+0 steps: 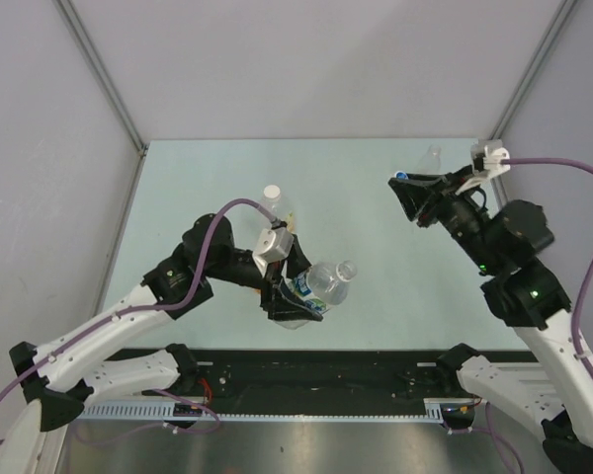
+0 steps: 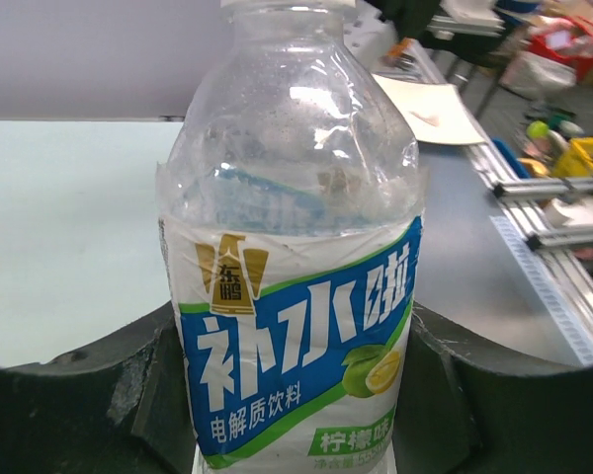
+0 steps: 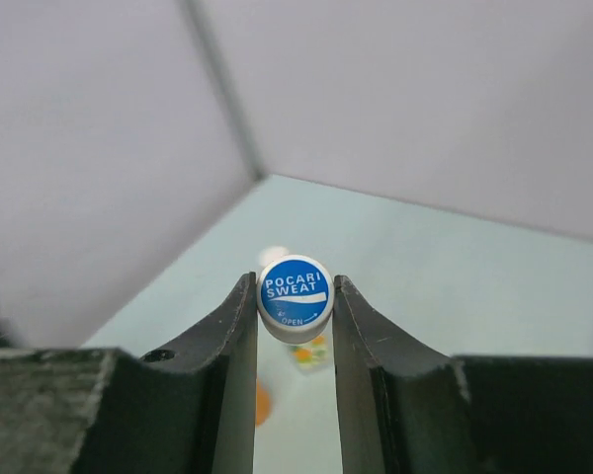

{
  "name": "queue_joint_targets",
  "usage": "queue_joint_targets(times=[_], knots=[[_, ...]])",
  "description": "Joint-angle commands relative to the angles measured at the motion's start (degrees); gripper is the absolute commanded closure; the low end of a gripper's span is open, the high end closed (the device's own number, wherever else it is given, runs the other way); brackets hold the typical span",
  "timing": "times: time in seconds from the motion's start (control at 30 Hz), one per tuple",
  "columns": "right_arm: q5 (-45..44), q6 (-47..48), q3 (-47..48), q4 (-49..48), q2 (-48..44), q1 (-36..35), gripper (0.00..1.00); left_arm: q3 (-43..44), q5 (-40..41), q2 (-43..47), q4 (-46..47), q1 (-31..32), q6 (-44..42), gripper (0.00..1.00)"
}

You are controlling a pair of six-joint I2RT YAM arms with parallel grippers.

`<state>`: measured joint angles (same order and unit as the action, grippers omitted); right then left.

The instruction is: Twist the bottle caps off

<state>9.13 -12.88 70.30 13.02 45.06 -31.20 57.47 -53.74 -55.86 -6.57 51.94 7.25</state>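
Observation:
The blue bottle cap will go down onto the bare tabletop, because that clear patch lies below my right gripper. My right gripper will tilt downward and lower to release the cap there.
My left gripper [image 1: 293,299] is shut on a clear bottle with a blue and green label [image 1: 321,286], held above the table with its neck [image 1: 346,269] pointing right. No cap shows on that neck. In the left wrist view the labelled bottle [image 2: 296,296] fills the gap between the fingers [image 2: 148,385]. My right gripper [image 1: 401,184] hangs at the back right, shut on a blue bottle cap with white lettering [image 3: 295,291]. A larger bottle with a white cap [image 1: 271,193] stands behind the left wrist. A small slim clear bottle [image 1: 433,158] stands at the far right edge.
The pale green table [image 1: 376,326] is closed in by grey walls on three sides. A black rail [image 1: 306,380] runs along the near edge between the arm bases. Past the table's right side, the left wrist view shows a bench with clutter [image 2: 563,148].

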Motion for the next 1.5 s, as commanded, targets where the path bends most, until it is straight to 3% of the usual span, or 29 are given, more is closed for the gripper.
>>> queue_joint_targets(times=[0.0,0.2,0.33,0.5,0.77,1.07,1.47], knots=[[-31.0,0.3,-5.4,4.0,2.0,0.1,1.00,-1.6,12.0,3.0,2.3,-0.4,-1.3,1.00],[-45.6,-2.9,-17.7,-1.9,4.2,-0.3,1.00,-2.4,23.1,5.0,0.8,-0.4,-2.2,1.00],[-50.5,-9.2,-24.6,-5.2,7.2,0.1,1.00,-3.5,28.5,6.4,3.7,-0.4,-1.4,1.00],[-48.6,-14.0,-28.7,-8.9,15.6,1.0,1.00,-6.2,29.6,8.2,6.3,-0.3,0.2,1.00],[-42.0,-12.5,-28.9,-19.5,30.7,4.1,1.00,-9.7,30.8,12.5,6.3,-0.3,1.3,1.00],[-39.3,-14.3,-28.4,-24.5,42.6,6.0,1.00,-11.9,31.6,13.8,8.9,-0.3,2.4,1.00],[-37.0,-15.2,-21.3,-21.0,54.1,6.9,1.00,-12.0,31.3,13.3,8.7,-0.3,2.0,1.00]])
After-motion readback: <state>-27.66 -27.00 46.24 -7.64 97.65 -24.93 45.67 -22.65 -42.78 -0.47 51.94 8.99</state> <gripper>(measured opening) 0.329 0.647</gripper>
